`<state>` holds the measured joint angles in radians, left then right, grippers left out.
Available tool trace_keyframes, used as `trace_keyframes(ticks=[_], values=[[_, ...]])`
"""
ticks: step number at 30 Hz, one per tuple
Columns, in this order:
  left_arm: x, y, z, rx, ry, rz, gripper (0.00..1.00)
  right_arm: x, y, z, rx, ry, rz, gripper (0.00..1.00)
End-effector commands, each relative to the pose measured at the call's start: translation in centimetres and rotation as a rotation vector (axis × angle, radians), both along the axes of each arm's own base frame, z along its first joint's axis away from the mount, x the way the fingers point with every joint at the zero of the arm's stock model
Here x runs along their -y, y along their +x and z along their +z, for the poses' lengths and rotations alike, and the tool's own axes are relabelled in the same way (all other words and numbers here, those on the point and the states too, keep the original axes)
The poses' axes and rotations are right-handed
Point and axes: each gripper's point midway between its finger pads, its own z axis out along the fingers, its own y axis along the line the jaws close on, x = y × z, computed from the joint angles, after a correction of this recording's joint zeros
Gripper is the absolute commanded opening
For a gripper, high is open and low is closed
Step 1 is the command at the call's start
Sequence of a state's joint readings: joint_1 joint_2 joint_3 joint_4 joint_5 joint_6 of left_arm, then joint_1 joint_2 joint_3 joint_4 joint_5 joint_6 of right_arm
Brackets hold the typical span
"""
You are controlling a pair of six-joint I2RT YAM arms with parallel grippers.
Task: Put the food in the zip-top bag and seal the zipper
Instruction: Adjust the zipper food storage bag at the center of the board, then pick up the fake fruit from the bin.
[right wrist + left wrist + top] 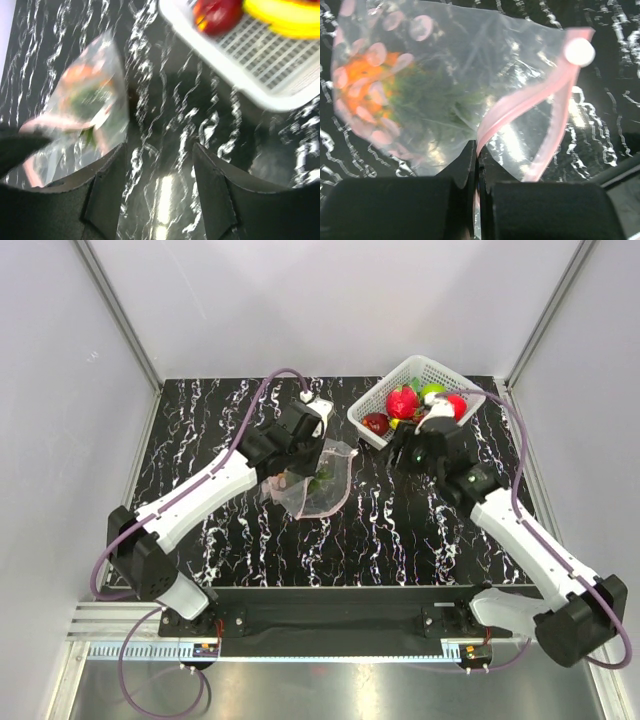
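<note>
My right gripper is open over bare table, short of the basket's fruit. Next, it should move outward over the basket's near rim, then down by the banana.
The clear zip-top bag lies mid-table, lifted at its open, zipper edge. An orange pineapple with a green top is inside it. My left gripper is shut on the bag's pink zipper strip, near the white slider; in the top view this gripper is over the bag's back middle. My right gripper is open and empty above bare table, between the bag and the basket; in the top view it is just in front of the basket. I cannot make out the grape-like pieces.
A white lattice basket stands at the back right with red and green round fruits, a dark red fruit and a yellow banana. Its near rim is close to my right gripper. Grey walls enclose the black marbled table.
</note>
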<state>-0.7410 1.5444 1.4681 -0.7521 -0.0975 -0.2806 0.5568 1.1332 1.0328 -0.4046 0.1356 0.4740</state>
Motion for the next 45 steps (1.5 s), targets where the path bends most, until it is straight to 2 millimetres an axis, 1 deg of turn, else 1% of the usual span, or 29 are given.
trace_keyframes(ticks=[1,4,5,6,8,9,10,11,12,13,14,15,17,20,21,22,23,25,28,30,33,34,35,36,38,41,42,43,45], values=[[-1.0,1.4,3.0,0.132,0.006,0.063,0.0,2.6,3.2,2.6,0.054,-0.003,-0.009,0.61],[-1.1,1.2,3.8,0.147,0.008,0.062,0.0,4.0,5.8,2.4,0.047,-0.01,0.009,0.61],[-1.1,1.1,4.0,0.15,0.003,0.059,0.0,5.5,7.0,2.2,0.04,-0.012,-0.026,0.6],[-0.8,1.0,4.2,0.153,0.002,0.054,0.0,5.8,8.5,1.8,0.023,-0.018,-0.037,0.6],[-0.7,1.0,4.4,0.159,0.0,0.052,0.0,7.2,10.5,1.4,0.015,-0.05,-0.062,0.61],[-0.6,1.1,4.4,0.159,0.002,0.052,0.0,7.6,12.2,0.8,-0.007,-0.064,-0.079,0.62],[-0.6,1.1,4.5,0.162,0.0,0.053,0.0,8.1,13.1,0.4,-0.018,-0.076,-0.089,0.64],[-0.4,1.1,4.6,0.167,-0.006,0.05,0.0,8.5,14.4,-1.6,-0.068,-0.088,-0.106,0.67],[-0.3,1.1,4.4,0.164,-0.005,0.045,0.0,9.5,15.5,-1.3,-0.07,-0.088,-0.14,0.77],[-0.2,1.2,4.4,0.164,-0.009,0.045,0.0,9.9,16.3,-1.8,-0.089,-0.08,-0.164,0.81],[-0.1,1.2,4.3,0.162,-0.009,0.042,0.0,10.2,17.3,-3.6,-0.123,-0.085,-0.174,0.83],[0.1,1.1,4.2,0.158,-0.008,0.036,0.0,10.6,18.4,-3.3,-0.114,-0.086,-0.195,0.84],[0.3,1.2,4.1,0.155,-0.015,0.036,0.0,11.2,19.8,-4.2,-0.123,-0.115,-0.224,0.84],[1.5,0.5,3.2,0.139,-0.031,0.004,0.0,13.3,22.9,-6.5,-0.163,-0.211,-0.329,0.83],[1.8,0.3,3.1,0.141,-0.025,-0.001,0.0,13.9,23.1,-7.1,-0.186,-0.24,-0.347,0.83],[1.9,0.4,3.0,0.145,-0.03,-0.001,0.0,15.1,23.5,-7.5,-0.193,-0.274,-0.405,0.83],[1.9,0.5,2.8,0.141,-0.025,-0.002,0.0,15.6,23.8,-8.9,-0.222,-0.289,-0.424,0.83],[2.0,0.5,2.8,0.145,-0.027,-0.006,0.0,16.3,24.5,-8.9,-0.229,-0.296,-0.459,0.84],[2.5,0.2,2.9,0.137,-0.042,-0.024,0.0,16.9,25.1,-10.0,-0.255,-0.316,-0.494,0.91],[2.9,-0.2,2.9,0.134,-0.049,-0.037,0.0,17.3,25.8,-10.9,-0.279,-0.33,-0.521,0.92],[3.5,-0.8,2.6,0.122,-0.05,-0.055,0.0,17.6,25.2,-12.6,-0.351,-0.332,-0.538,0.89],[3.6,-0.9,2.5,0.121,-0.051,-0.057,0.0,17.3,25.1,-13.1,-0.36,-0.312,-0.538,0.88],[3.6,-1.1,2.2,0.117,-0.047,-0.059,0.0,17.1,24.9,-14.3,-0.381,-0.311,-0.533,0.86],[3.7,-1.1,2.1,0.118,-0.047,-0.06,0.0,16.9,25.2,-14.6,-0.378,-0.3,-0.53,0.82],[3.6,-1.2,2.1,0.119,-0.045,-0.063,0.0,16.5,25.6,-16.2,-0.407,-0.294,-0.514,0.81],[3.3,-1.3,1.9,0.119,-0.032,-0.061,0.0,16.5,25.6,-17.5,-0.445,-0.3,-0.512,0.69],[3.1,-1.2,2.0,0.122,-0.029,-0.056,0.0,16.6,25.7,-17.5,-0.441,-0.293,-0.513,0.65],[3.1,-1.3,2.0,0.123,-0.029,-0.056,0.0,16.4,25.8,-17.3,-0.436,-0.28,-0.509,0.56],[3.1,-1.3,2.1,0.125,-0.029,-0.057,0.0,16.1,26.0,-16.1,-0.409,-0.256,-0.496,0.49]])
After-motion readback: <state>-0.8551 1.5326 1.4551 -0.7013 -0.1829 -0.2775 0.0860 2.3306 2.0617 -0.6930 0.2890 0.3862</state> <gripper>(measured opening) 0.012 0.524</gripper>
